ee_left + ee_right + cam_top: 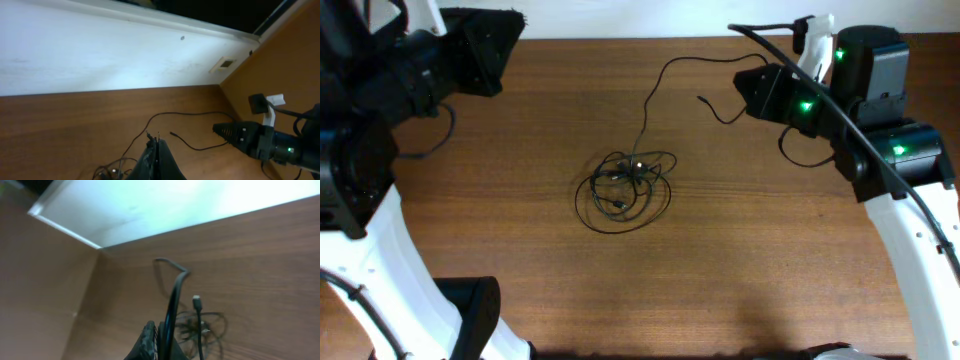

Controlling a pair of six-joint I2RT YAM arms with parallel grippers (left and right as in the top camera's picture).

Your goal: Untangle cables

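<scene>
My right gripper should pull the held piece of cable up and to the right, and then release it, because it still runs into the loops of the bunched knot (632,178).
The cables (623,187) lie bunched in a knot with loose loops at the middle of the table. One strand (665,68) rises from the knot and runs right to my right gripper (748,88), which is shut on it above the back right. A short free end with a plug (701,99) hangs beside that gripper. In the right wrist view the held cable (175,287) passes between the shut fingers (159,329), with the plug (196,299) and knot (206,325) beyond. My left gripper (508,52) is shut and empty at the back left; its fingertips (156,143) are pressed together.
A white wall (100,55) borders the table's far edge (620,40). Thick black arm cables run along the right arm (860,130). The white arm bases stand at the front left (390,290) and front right (920,260).
</scene>
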